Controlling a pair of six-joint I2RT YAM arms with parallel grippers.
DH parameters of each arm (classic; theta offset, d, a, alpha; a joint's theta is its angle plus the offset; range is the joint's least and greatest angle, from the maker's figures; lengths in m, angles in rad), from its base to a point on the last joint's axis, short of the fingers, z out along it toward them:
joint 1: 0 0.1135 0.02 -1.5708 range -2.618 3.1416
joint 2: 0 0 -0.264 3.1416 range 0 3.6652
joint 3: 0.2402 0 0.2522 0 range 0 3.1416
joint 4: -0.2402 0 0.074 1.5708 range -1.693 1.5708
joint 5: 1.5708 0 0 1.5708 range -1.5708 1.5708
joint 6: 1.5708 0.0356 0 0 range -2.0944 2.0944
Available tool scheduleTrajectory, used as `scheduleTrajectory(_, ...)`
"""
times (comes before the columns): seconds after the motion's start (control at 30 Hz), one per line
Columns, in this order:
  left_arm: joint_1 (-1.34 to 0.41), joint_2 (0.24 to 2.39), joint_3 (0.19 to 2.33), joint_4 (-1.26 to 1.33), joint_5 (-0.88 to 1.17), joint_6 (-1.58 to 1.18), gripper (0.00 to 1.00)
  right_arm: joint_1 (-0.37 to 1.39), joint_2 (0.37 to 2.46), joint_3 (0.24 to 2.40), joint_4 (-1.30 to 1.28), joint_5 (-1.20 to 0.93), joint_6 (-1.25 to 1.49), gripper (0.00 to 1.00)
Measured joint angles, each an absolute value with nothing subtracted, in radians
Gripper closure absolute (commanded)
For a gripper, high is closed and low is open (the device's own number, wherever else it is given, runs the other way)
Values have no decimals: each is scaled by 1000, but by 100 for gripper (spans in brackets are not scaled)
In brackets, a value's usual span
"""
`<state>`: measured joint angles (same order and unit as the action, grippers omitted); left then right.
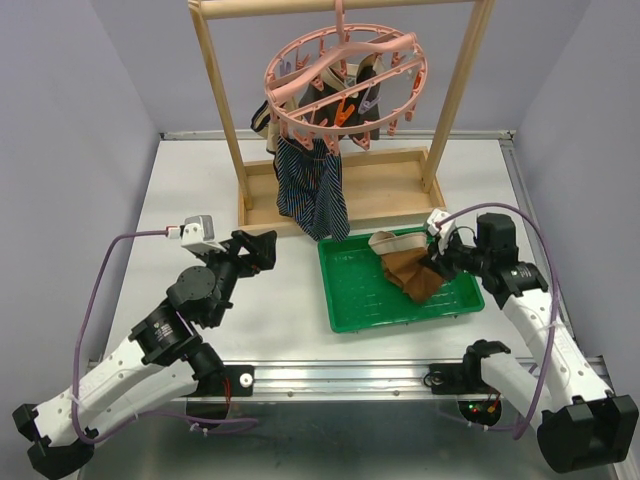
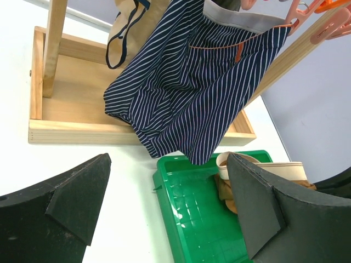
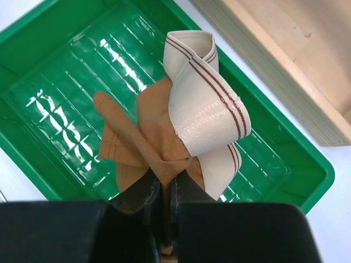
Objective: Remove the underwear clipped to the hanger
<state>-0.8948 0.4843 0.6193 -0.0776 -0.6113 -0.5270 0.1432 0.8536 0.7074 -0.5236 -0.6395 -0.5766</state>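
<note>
My right gripper holds the brown underwear. Next, it will carry the underwear down toward the green tray's bottom, and then I open the gripper there.
The pink round hanger (image 1: 345,75) hangs from the wooden frame with coloured clips. Navy striped underwear (image 1: 311,190) hangs clipped at its front; it also shows in the left wrist view (image 2: 197,82). Beige and dark pieces (image 1: 268,118) hang behind it. My right gripper (image 1: 432,262) is shut on brown underwear with a beige waistband (image 3: 181,126), which hangs down into the green tray (image 1: 350,295). In the top view the brown underwear (image 1: 405,265) lies in the tray's right half. My left gripper (image 1: 262,250) is open and empty, left of the tray.
The tall wooden frame (image 1: 215,90) stands on a shallow wooden base tray (image 1: 390,190) at the back. The green tray also shows in the left wrist view (image 2: 192,213) and the right wrist view (image 3: 66,71). A purple cable loops by each arm.
</note>
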Motion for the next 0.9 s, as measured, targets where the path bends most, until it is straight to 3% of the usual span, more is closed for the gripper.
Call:
scheduleTrajectory(0.4,-895,511,624,-56,-611,-511,1,137,857,624,-536,-573,-667,98)
scheduleTrajectory(0.63,-895,567,637,-10,-598,-497,1,137,961,622,-538,-560,-704,81)
scheduleTrajectory(0.67,-895,576,639,1,-594,-496,1,137,986,622,-538,-556,-704,76)
scheduleTrajectory(0.83,-895,633,658,57,-561,-495,1,137,1077,622,-540,-542,-704,2)
scheduleTrajectory(0.9,-895,657,667,75,-548,-495,1,137,1093,622,-539,-529,-699,0)
